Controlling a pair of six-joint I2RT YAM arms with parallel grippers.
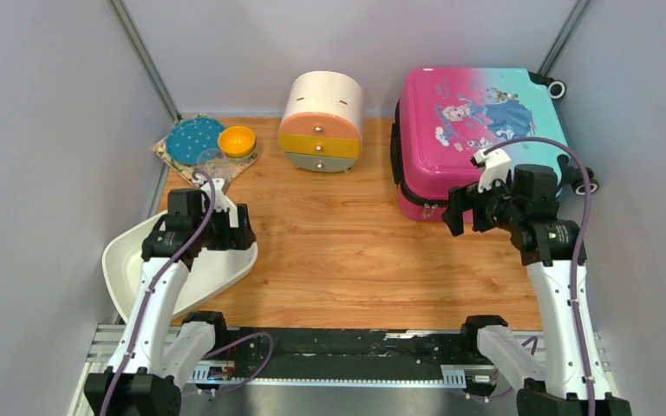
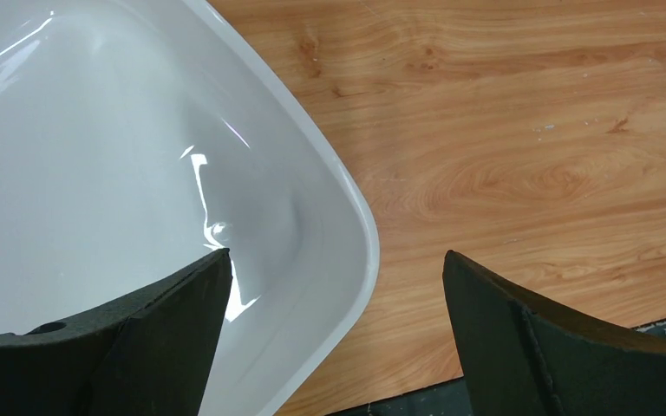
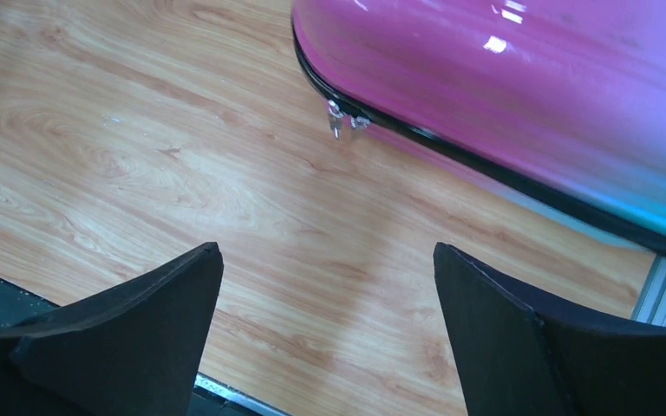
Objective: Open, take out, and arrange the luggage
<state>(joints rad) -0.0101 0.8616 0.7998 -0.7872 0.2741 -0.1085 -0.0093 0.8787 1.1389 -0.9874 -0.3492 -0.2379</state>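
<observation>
My right gripper has the luggage's black handle [image 1: 395, 147] sticking out outward of it and to its left in the top view. It needs to reach around the luggage's near corner onto the handle.
The luggage [image 1: 477, 121] lies flat and closed at the back right, pink turning teal, with a cartoon print and black wheels on its right side. In the right wrist view its pink shell [image 3: 520, 87] fills the upper right, with two metal zip pulls [image 3: 342, 117] hanging at the black seam. My right gripper [image 1: 456, 208] [image 3: 327, 245] is open and empty over bare wood, just in front of the luggage's near left corner. My left gripper [image 1: 238, 227] [image 2: 336, 253] is open and empty above the right rim of the white basin [image 2: 95, 130].
The white basin [image 1: 130, 260] sits at the near left. A round cream drawer cabinet [image 1: 323, 121] stands at the back centre. A blue plate [image 1: 195, 139] and an orange bowl [image 1: 237, 140] rest on a patterned mat at the back left. Grey walls close in both sides.
</observation>
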